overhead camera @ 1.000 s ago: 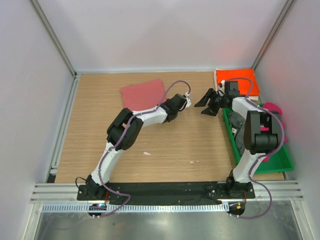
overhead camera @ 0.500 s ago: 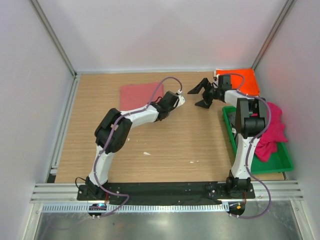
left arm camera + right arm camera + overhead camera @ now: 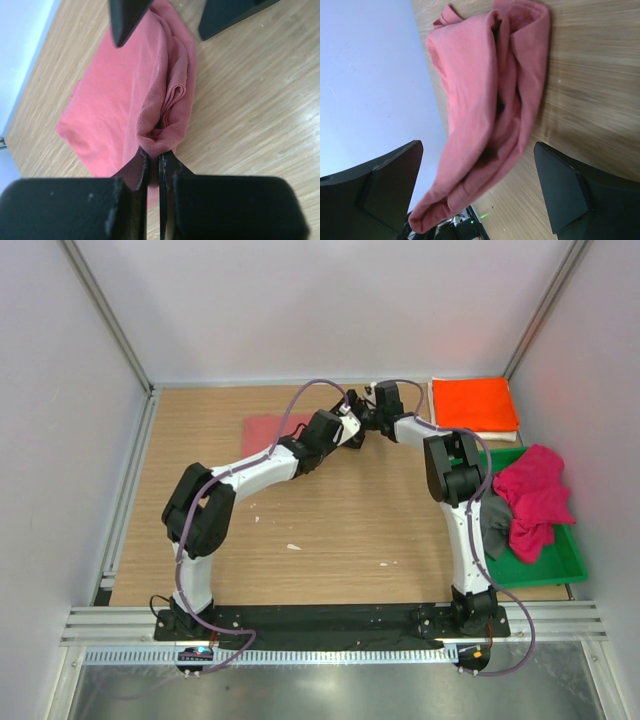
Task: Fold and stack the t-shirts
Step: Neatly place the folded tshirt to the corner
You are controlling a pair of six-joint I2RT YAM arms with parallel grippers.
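Note:
My right gripper will next slide a little to the left in the top view onto the t-shirt's raised salmon-red fold and close, as its open fingers already straddle that fold.
The salmon-red t-shirt (image 3: 268, 430) lies folded at the far middle of the table. My left gripper (image 3: 352, 427) is shut on a pinched fold of its right edge (image 3: 162, 132), the jaws (image 3: 154, 152) nearly closed on cloth. My right gripper (image 3: 363, 417) is open and straddles the same edge from the other side; the shirt (image 3: 485, 100) hangs between its fingers (image 3: 385, 185). The orange t-shirt (image 3: 475, 400) lies folded at the far right on a white one (image 3: 470, 431). The magenta shirt (image 3: 535, 498) and the dark grey shirt (image 3: 490, 525) lie in the tray.
A green plastic tray (image 3: 545, 572) stands along the right side of the table. White walls and metal rails (image 3: 125, 490) close in the wooden table on the left, back and right. Both arms stretch far across the table and meet near the far middle.
Both grippers moved left and farther back to the salmon shirt's right edge. The left gripper has closed on it. The right arm left the tray side, uncovering the magenta shirt.

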